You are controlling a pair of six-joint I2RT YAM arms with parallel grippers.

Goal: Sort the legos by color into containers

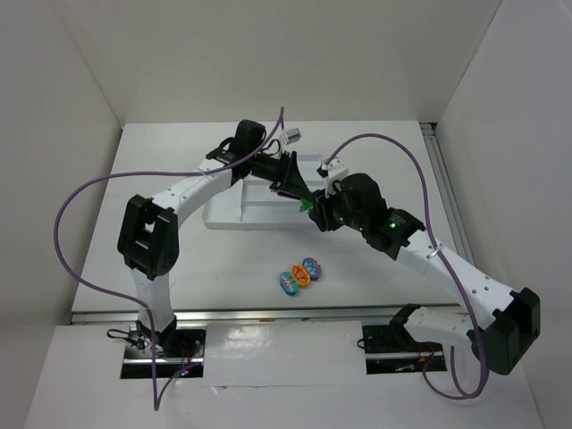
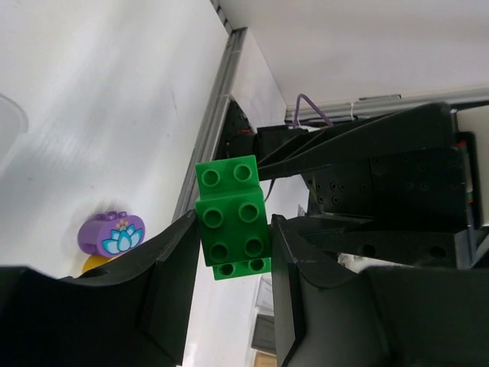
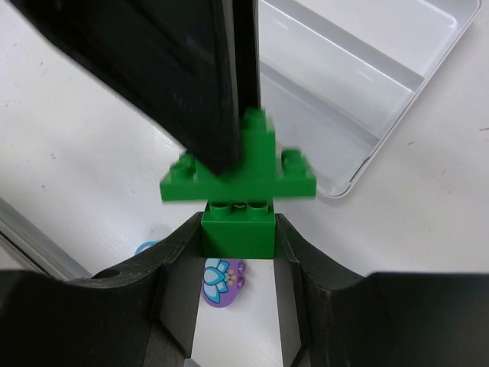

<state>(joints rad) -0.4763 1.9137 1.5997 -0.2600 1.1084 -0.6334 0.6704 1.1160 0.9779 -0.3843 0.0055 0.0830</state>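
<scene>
The stack's bottom brick (image 3: 238,225) comes off in my right gripper next, as my left gripper holds the stack's other end. The brick then goes down over the tray's middle section (image 3: 332,70) for release.
Three green legos are joined in one stack (image 1: 307,206), held in the air just in front of the white tray (image 1: 234,214). My right gripper (image 3: 238,238) is shut on the bottom green brick (image 3: 238,225). A wide green plate (image 3: 294,182) sits on that brick, with a third green brick (image 3: 260,134) above it. My left gripper (image 2: 233,233) is shut on that end of the stack (image 2: 229,206), both fingers against its sides. The purple lego (image 3: 221,281), the orange lego (image 1: 302,277) and the teal lego (image 1: 288,283) lie together on the table below.
The tray's compartments (image 3: 367,99) lie just beyond the stack in the right wrist view. Both arms (image 1: 192,192) meet over the middle of the table, their purple cables (image 1: 393,143) looping above. White walls enclose the table at the sides and back.
</scene>
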